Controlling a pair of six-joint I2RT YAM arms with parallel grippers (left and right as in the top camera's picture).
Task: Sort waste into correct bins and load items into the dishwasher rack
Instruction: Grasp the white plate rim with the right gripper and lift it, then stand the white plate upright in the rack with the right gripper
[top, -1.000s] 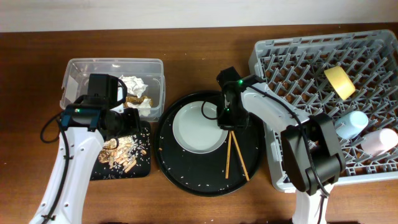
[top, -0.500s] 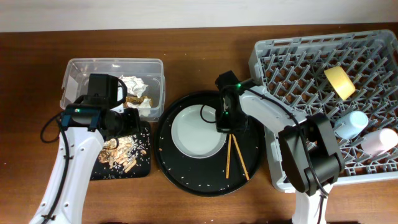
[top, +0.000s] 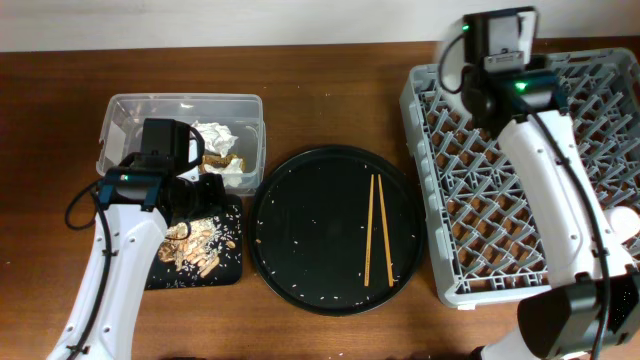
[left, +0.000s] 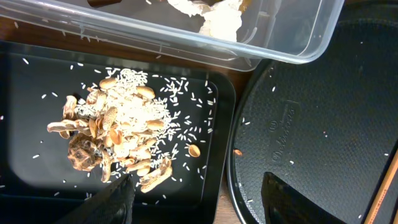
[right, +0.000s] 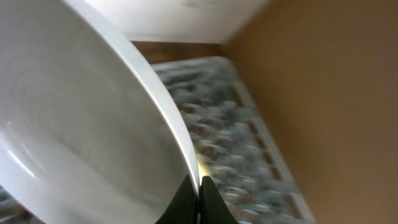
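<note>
My right gripper moves down and slightly to the right in the overhead view next, and releases the tilted plate's rim at the grey rack's wires below it.
My right gripper (right: 198, 190) is shut on the rim of the pale grey-green plate (right: 81, 124) and holds it tilted above the grey dishwasher rack (top: 520, 210), near its far left corner. In the overhead view the plate shows partly, left of the right gripper. The chopsticks (top: 378, 235) lie on the round black tray (top: 300, 250). My left gripper (left: 199, 208) is open and empty over the edge of the shallow black tray (left: 37, 74), which holds rice-like scraps (left: 124, 121). The clear tub (top: 135, 110) holds white tissue (top: 215, 135) and the brown-and-gold wrapper (top: 222, 160).
A pink cup (top: 626, 220) shows at the rack's right edge; the yellow block and blue cup are hidden behind my right arm. Loose rice grains dot the round tray. Bare wooden table lies in front and between the containers.
My right gripper has lifted the plate off the round black tray and carried it up and right, over the rack. The left arm has not moved.
</note>
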